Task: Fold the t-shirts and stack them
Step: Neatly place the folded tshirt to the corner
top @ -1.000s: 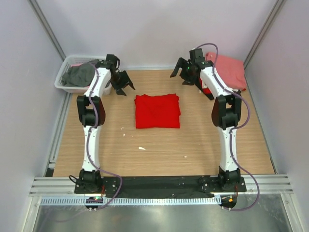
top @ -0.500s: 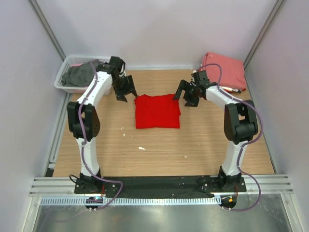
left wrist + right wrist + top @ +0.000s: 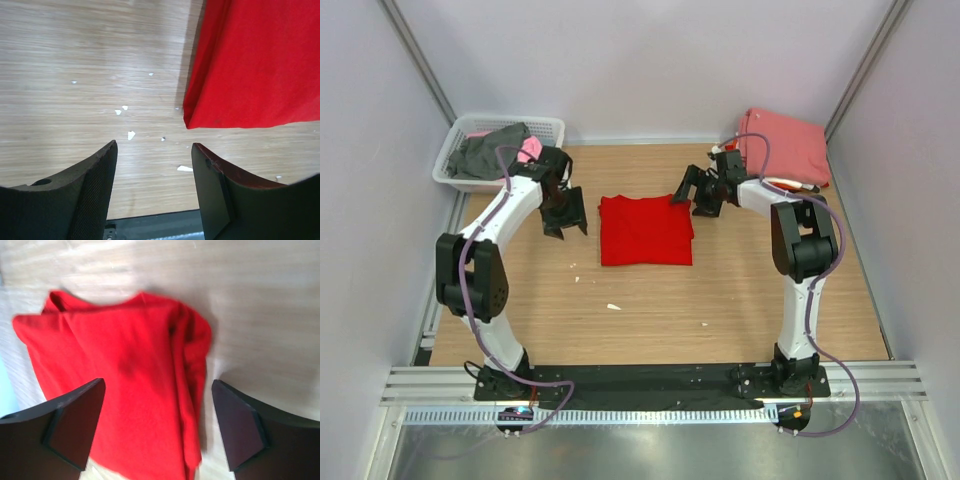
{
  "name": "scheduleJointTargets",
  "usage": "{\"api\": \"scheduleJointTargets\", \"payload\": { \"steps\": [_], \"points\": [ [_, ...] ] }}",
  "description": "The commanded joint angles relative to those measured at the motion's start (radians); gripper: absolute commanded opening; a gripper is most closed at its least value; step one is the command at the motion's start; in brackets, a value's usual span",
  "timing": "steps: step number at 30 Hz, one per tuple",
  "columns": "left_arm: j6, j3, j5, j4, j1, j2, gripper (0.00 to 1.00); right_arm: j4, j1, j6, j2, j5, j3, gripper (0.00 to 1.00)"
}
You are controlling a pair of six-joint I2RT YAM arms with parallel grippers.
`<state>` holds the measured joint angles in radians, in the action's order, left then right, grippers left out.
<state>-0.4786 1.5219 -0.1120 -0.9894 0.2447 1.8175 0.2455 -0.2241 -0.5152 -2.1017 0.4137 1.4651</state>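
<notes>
The red shirt's folded side edge already runs between my right gripper's open fingers. My right gripper will next lower onto the red shirt's far corner [image 3: 682, 205] [image 3: 174, 372] toward the pink shirt.
A bright red t-shirt [image 3: 645, 229] lies folded into a square in the middle of the wooden table. My left gripper [image 3: 564, 215] is open and empty, low over bare wood just left of it; the shirt's near left corner [image 3: 235, 75] shows in the left wrist view. My right gripper [image 3: 692, 193] is open and empty at the shirt's far right corner; the right wrist view looks down on the red cloth [image 3: 130, 390] between the jaws. A folded salmon-pink t-shirt [image 3: 788, 143] lies at the far right. Grey [image 3: 485, 153] and pink [image 3: 529, 150] shirts fill the basket.
A white lattice basket [image 3: 552, 127] stands at the far left corner. A folded red shirt [image 3: 792, 185] lies under the pink shirt. Small white scraps [image 3: 613, 306] dot the wood [image 3: 131, 134]. Grey walls close in on both sides.
My left gripper has moved from beside the basket down towards the shirt's left edge. My right gripper has come down to the red shirt's far right corner.
</notes>
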Motion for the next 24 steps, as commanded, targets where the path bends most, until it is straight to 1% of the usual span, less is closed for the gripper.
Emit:
{"api": "scheduleJointTargets", "payload": {
  "steps": [1,3,4,6,7,9,10,12,13,15,16,18,20,21,22,23,24],
  "points": [
    [0.023,-0.042,0.106,0.104,0.004,-0.07,0.61,-0.098,-0.017,-0.043,-0.076,0.011,-0.011,0.91],
    [0.015,-0.046,0.141,0.107,0.004,-0.075,0.61,-0.124,-0.038,-0.065,-0.095,0.034,-0.026,0.88],
    [0.014,-0.046,0.143,0.113,0.004,-0.076,0.61,-0.15,-0.062,-0.074,-0.098,0.045,-0.032,0.82],
    [0.012,-0.049,0.144,0.115,0.005,-0.077,0.62,-0.205,-0.072,-0.121,-0.1,0.097,-0.061,0.74],
    [0.012,-0.051,0.143,0.112,0.004,-0.076,0.61,-0.28,-0.072,-0.141,-0.093,0.106,-0.106,0.62],
    [0.009,-0.055,0.137,0.112,0.005,-0.073,0.61,-0.319,-0.069,-0.169,-0.086,0.106,-0.158,0.5],
    [0.008,-0.06,0.13,0.112,0.004,-0.073,0.61,-0.356,-0.063,-0.18,-0.083,0.111,-0.172,0.39],
    [0.006,-0.063,0.127,0.113,0.004,-0.076,0.61,-0.394,-0.055,-0.213,-0.087,0.138,-0.198,0.3],
    [0.006,-0.062,0.129,0.112,0.005,-0.08,0.61,-0.437,-0.051,-0.227,-0.09,0.17,-0.201,0.19],
    [0.008,-0.062,0.13,0.113,0.004,-0.084,0.61,-0.465,-0.04,-0.256,-0.086,0.191,-0.207,0.09],
    [0.008,-0.063,0.133,0.106,0.005,-0.093,0.61,-0.485,-0.038,-0.262,-0.064,0.195,-0.204,0.01],
    [0.008,-0.065,0.144,0.088,0.007,-0.11,0.61,-0.483,-0.032,-0.269,-0.035,0.2,-0.183,0.02],
    [0.008,-0.072,0.153,0.049,0.021,-0.162,0.6,-0.428,-0.026,-0.252,0.02,0.188,-0.151,0.01],
    [0.008,-0.084,0.147,0.041,0.025,-0.184,0.61,-0.396,-0.017,-0.243,0.037,0.182,-0.102,0.02],
    [0.008,-0.112,0.143,0.025,0.03,-0.202,0.61,-0.32,-0.012,-0.214,0.048,0.174,-0.071,0.02],
    [0.008,-0.127,0.141,0.015,0.034,-0.254,0.61,-0.278,-0.008,-0.201,0.066,0.159,-0.039,0.02],
    [0.006,-0.147,0.14,0.002,0.036,-0.279,0.61,-0.191,0.003,-0.186,0.069,0.152,0.025,0.01]
  ]
}}
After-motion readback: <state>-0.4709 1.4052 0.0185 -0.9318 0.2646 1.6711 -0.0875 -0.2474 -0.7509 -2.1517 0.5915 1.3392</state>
